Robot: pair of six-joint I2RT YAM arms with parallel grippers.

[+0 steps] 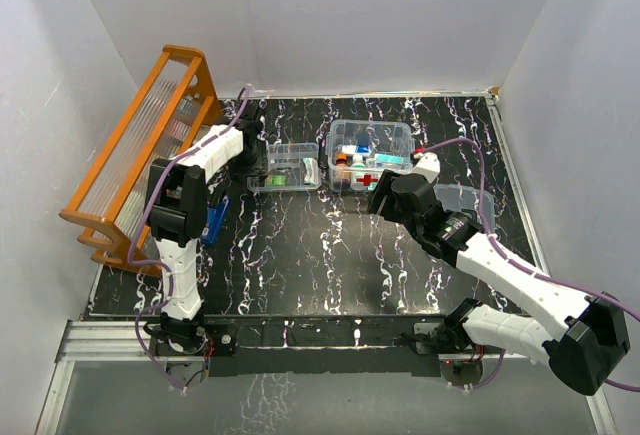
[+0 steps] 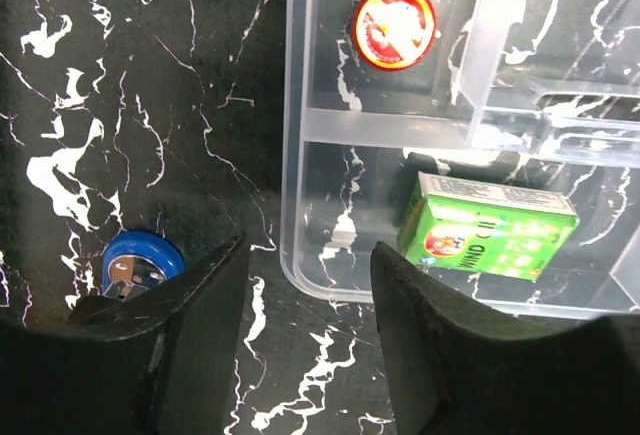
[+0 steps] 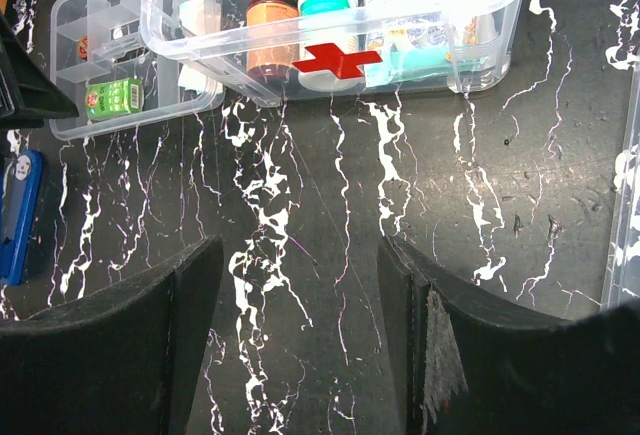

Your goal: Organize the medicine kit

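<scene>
My right gripper moves to the left in the top view next, turns and lowers to close on the divided tray's middle handle (image 1: 287, 166) (image 3: 138, 63), which stands uncovered.
The medicine kit (image 1: 398, 130) is a clear box with a red cross (image 3: 337, 59) on its side. It stands open at the back middle and holds bottles and packets. In the right wrist view its wall (image 3: 497, 30) is at the top. My right gripper (image 3: 300, 290) is open and empty over bare table just in front of the kit, and it also shows in the top view (image 1: 380, 195). My left gripper (image 2: 308, 290) is open and empty at the near left corner of the shallow divided tray (image 2: 300, 155), and it also shows in the top view (image 1: 256, 163). The kit's clear lid (image 1: 468, 197) lies right of my right arm.
The divided tray (image 1: 285, 183) holds a green box (image 2: 487, 227) and a round red tin (image 2: 394, 25). The round end of a blue flat object (image 2: 143, 260) lies left of my left fingers. The blue flat object (image 3: 20, 215) lies near the orange wooden rack (image 1: 140, 145) at the left wall.
</scene>
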